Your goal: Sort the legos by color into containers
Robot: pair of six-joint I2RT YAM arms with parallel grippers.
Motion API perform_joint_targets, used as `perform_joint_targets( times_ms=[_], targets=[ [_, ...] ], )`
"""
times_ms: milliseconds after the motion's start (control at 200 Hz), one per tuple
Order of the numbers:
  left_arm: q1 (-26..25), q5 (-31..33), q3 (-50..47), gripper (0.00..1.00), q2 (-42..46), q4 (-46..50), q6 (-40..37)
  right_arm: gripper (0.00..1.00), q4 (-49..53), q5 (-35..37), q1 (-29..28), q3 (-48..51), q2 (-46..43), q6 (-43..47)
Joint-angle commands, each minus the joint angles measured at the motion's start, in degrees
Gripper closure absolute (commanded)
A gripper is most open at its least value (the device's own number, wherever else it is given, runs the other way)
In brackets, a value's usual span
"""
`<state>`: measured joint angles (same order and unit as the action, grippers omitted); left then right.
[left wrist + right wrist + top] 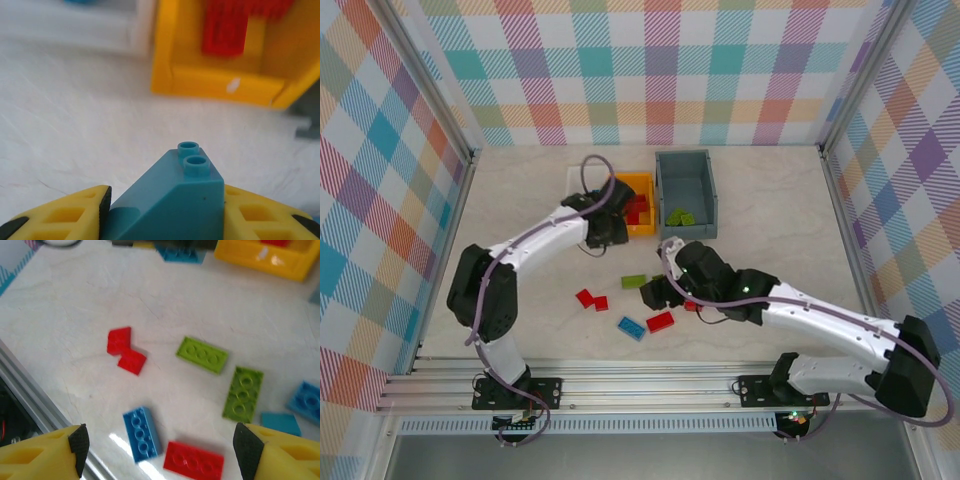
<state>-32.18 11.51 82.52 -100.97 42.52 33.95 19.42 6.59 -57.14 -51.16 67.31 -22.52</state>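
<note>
The blue sloped lego [175, 197] goes outward next in my left gripper, over the near rim of the white container with blue inside, to be released.
My left gripper [165, 207] is shut on a blue sloped lego [175, 197], held well above the table in front of the orange container [220, 85], which holds red legos [225, 30]. From above, the left gripper [608, 232] sits beside the orange container [642, 183]. My right gripper [162, 445] is open over loose legos: a blue brick [141, 434], a red brick [193, 460], two small red ones [125, 350] and two green plates [202, 354] [243, 392]. The top view shows the right gripper [657, 292] mid-table. The grey container [686, 180] holds green legos [678, 215].
The white container [572, 180] stands left of the orange one, partly hidden by the left arm. Further blue legos [305, 400] lie to the right of the right gripper. A metal rail [620, 375] runs along the near table edge. Checked walls enclose the table.
</note>
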Motion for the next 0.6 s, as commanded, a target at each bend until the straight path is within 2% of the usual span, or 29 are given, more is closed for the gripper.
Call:
perform_joint_targets(
  times_ms=[0,130,210,495,600],
  targets=[
    [5.58,1.75,4.57,0.63,-0.52,2.66,-4.64,0.22,-8.89,-0.70,-0.28,-6.28,5.65,4.30],
    [10.78,0.37,11.58,0.63,-6.03,1.77,-6.87,0.21,-18.53,2.90,0.13,-11.41,13.26,7.03],
    [13.05,-0.15,16.97,0.63,-10.46,1.60,-7.66,0.21,-21.04,5.01,1.39,-15.91,18.20,6.39],
    [17.78,-3.05,35.55,0.62,-27.21,3.46,-7.55,0.21,-19.93,4.14,6.22,-29.90,32.17,0.51],
    [18.21,-4.61,39.67,0.57,-31.11,4.10,-7.50,0.21,-19.50,3.25,6.81,-32.78,35.26,-1.04]
  ],
)
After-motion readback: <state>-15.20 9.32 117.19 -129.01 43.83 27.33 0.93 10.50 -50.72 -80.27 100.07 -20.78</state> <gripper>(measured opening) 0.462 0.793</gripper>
